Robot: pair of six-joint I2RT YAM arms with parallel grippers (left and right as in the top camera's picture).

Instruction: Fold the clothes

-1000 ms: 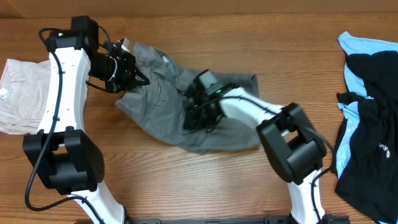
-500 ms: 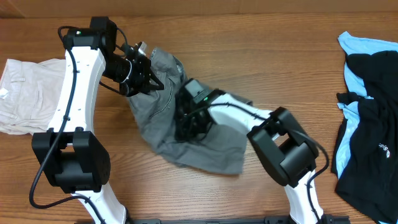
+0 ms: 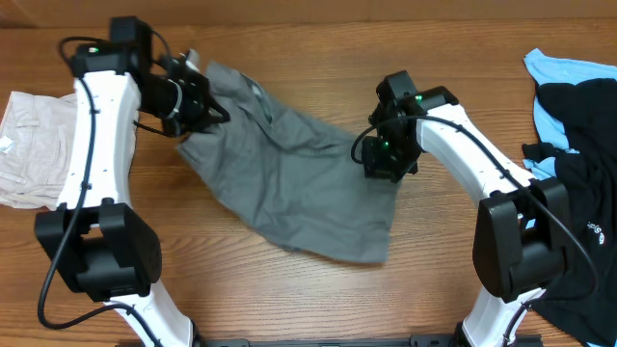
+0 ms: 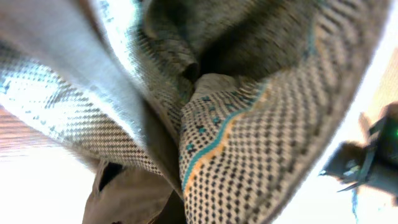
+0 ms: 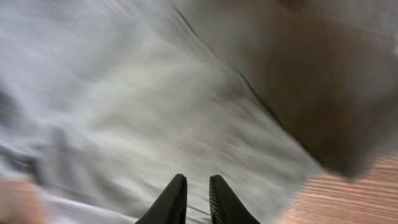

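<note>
The shorts' edge near my right gripper lies to my left gripper's right in the overhead view, so I will carry the waistband across onto it and release.
The grey shorts (image 3: 289,183) lie spread across the middle of the table, stretched from upper left to lower right. My left gripper (image 3: 198,101) is shut on their upper-left edge by the waistband. In the left wrist view the cloth (image 4: 249,143) fills the frame, showing the pale woven inside of the waistband, and the fingers are hidden. My right gripper (image 3: 381,164) is at the shorts' right edge. In the right wrist view its black fingers (image 5: 197,199) are nearly together over blurred grey fabric (image 5: 155,106), with nothing between them.
A cream garment (image 3: 29,145) lies at the table's left edge beside the left arm. Black (image 3: 578,193) and light-blue (image 3: 569,69) garments are heaped at the right edge. Bare wood (image 3: 434,58) shows behind and in front of the shorts.
My right gripper has swung right from the shorts' middle to their right edge, and the cloth lies wider and flatter. My left gripper moved back left with the waistband.
</note>
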